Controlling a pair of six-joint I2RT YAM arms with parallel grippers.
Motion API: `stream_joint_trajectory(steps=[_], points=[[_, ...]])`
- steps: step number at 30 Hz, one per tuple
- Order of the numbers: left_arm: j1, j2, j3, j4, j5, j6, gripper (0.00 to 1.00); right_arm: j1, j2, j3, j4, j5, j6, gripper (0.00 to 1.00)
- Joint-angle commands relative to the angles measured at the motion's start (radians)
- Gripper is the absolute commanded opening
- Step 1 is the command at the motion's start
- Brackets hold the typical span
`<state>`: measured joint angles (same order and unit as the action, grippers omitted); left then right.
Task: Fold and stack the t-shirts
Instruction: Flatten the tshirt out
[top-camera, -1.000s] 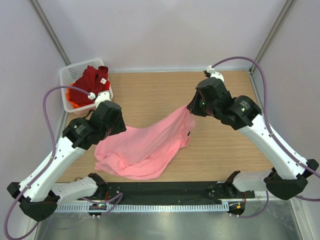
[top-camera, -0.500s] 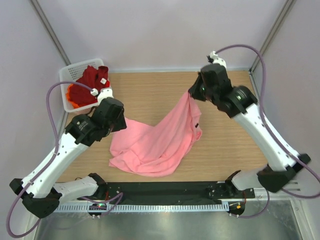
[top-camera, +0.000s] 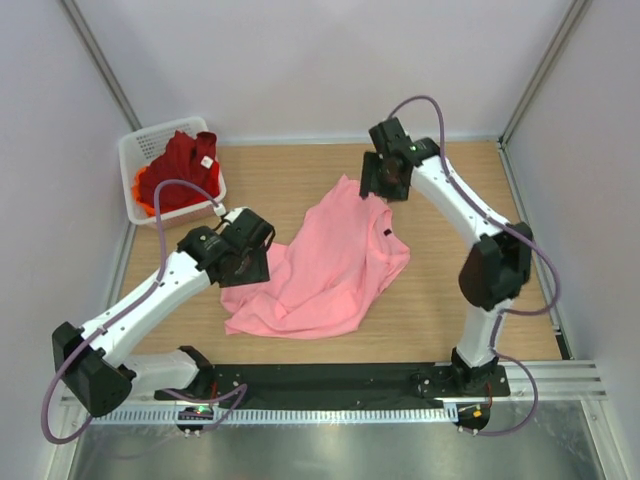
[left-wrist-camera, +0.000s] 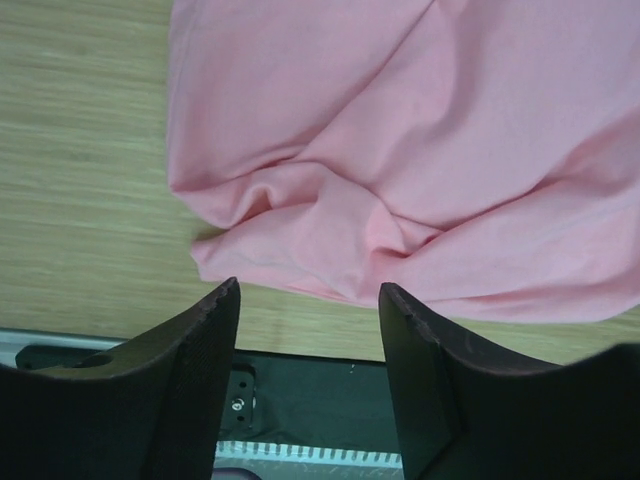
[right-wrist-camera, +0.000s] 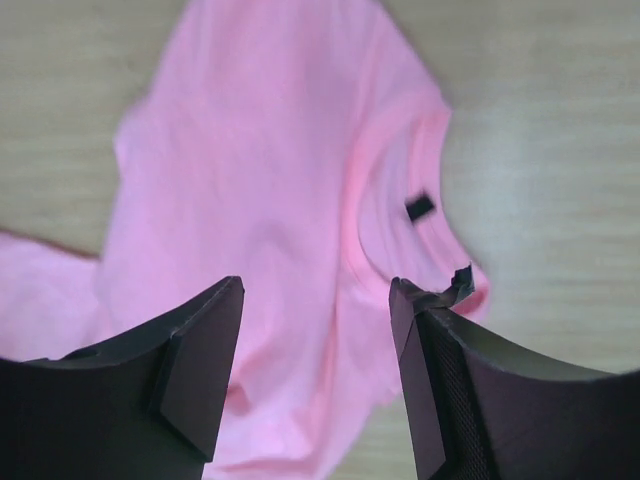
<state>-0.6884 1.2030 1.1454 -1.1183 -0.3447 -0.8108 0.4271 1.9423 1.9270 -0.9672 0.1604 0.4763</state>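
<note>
I should lower my left gripper and move it slightly back next, with its open fingers on both sides of the bunched fold by the t-shirt's near hem (top-camera: 254, 316) (left-wrist-camera: 304, 236), because that corner of the t-shirt lies crumpled.
The light pink t-shirt (top-camera: 325, 265) lies crumpled on the wooden table (top-camera: 460, 290), collar and black label (right-wrist-camera: 420, 208) toward the right. My right gripper (top-camera: 383, 186) hovers over its far end, open (right-wrist-camera: 318, 290), with nothing between the fingers. At the shirt's left edge my left gripper (top-camera: 250, 262) is open too (left-wrist-camera: 308, 300), above bare wood just off the bunched hem (left-wrist-camera: 300, 240). The dark red t-shirt (top-camera: 185, 158) with its white tag and the orange t-shirt (top-camera: 143, 190) lie in the basket.
The white mesh basket (top-camera: 140, 140) stands at the table's far left corner. A black strip (top-camera: 330, 380) and a metal rail run along the near edge. Grey walls enclose the table on three sides.
The right gripper has opened and let go of the pink shirt, which dropped from hanging to lying on the table. The right arm swung left. The left gripper moved right and opened wider.
</note>
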Motion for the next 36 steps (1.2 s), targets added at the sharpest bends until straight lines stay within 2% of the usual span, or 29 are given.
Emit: stream_joint_trajectory(steps=[1, 2, 4, 6, 9, 10, 13, 15, 19, 21, 25, 26, 28, 30, 31, 36], points=[[0.016, -0.026, -0.035, 0.054, 0.073, -0.044, 0.62, 0.061, -0.296, -0.276, -0.024, -0.096, -0.001, 0.68], [0.020, -0.019, -0.042, 0.055, 0.087, -0.047, 0.65, 0.071, -0.386, -0.351, -0.009, -0.134, 0.014, 0.67], [0.026, -0.005, -0.061, 0.051, 0.111, -0.057, 0.68, 0.090, -0.460, -0.563, 0.018, -0.197, 0.074, 0.66], [0.030, -0.003, -0.097, 0.052, 0.131, -0.070, 0.70, 0.133, -0.572, -0.755, 0.085, -0.203, 0.110, 0.60], [0.041, -0.016, -0.154, 0.061, 0.160, -0.109, 0.70, 0.145, -0.667, -0.926, 0.146, -0.241, 0.169, 0.50], [0.044, -0.019, -0.170, 0.067, 0.170, -0.110, 0.70, 0.145, -0.683, -0.959, 0.147, -0.249, 0.170, 0.50], [0.050, -0.036, -0.219, 0.098, 0.194, -0.134, 0.66, 0.145, -0.730, -1.063, 0.228, -0.318, 0.209, 0.42], [0.055, -0.036, -0.239, 0.118, 0.196, -0.136, 0.65, 0.145, -0.733, -1.112, 0.284, -0.341, 0.232, 0.41], [0.070, 0.018, -0.263, 0.176, 0.202, -0.110, 0.65, 0.145, -0.697, -1.168, 0.380, -0.413, 0.258, 0.57], [0.084, 0.065, -0.285, 0.210, 0.213, -0.091, 0.63, 0.145, -0.669, -1.181, 0.421, -0.426, 0.262, 0.59], [0.099, 0.115, -0.315, 0.258, 0.214, -0.065, 0.49, 0.145, -0.593, -1.175, 0.464, -0.434, 0.246, 0.60], [0.101, 0.116, -0.320, 0.270, 0.219, -0.059, 0.41, 0.147, -0.568, -1.169, 0.460, -0.418, 0.242, 0.60], [0.102, 0.125, -0.322, 0.290, 0.227, -0.047, 0.33, 0.145, -0.551, -1.154, 0.455, -0.407, 0.229, 0.59], [0.107, 0.130, -0.306, 0.284, 0.219, -0.042, 0.19, 0.144, -0.540, -1.148, 0.450, -0.404, 0.225, 0.58], [0.107, 0.125, -0.300, 0.276, 0.214, -0.034, 0.00, 0.145, -0.539, -1.149, 0.449, -0.406, 0.225, 0.57], [0.112, 0.005, -0.198, 0.119, 0.098, -0.030, 0.00, 0.145, -0.563, -1.149, 0.415, -0.386, 0.208, 0.57]])
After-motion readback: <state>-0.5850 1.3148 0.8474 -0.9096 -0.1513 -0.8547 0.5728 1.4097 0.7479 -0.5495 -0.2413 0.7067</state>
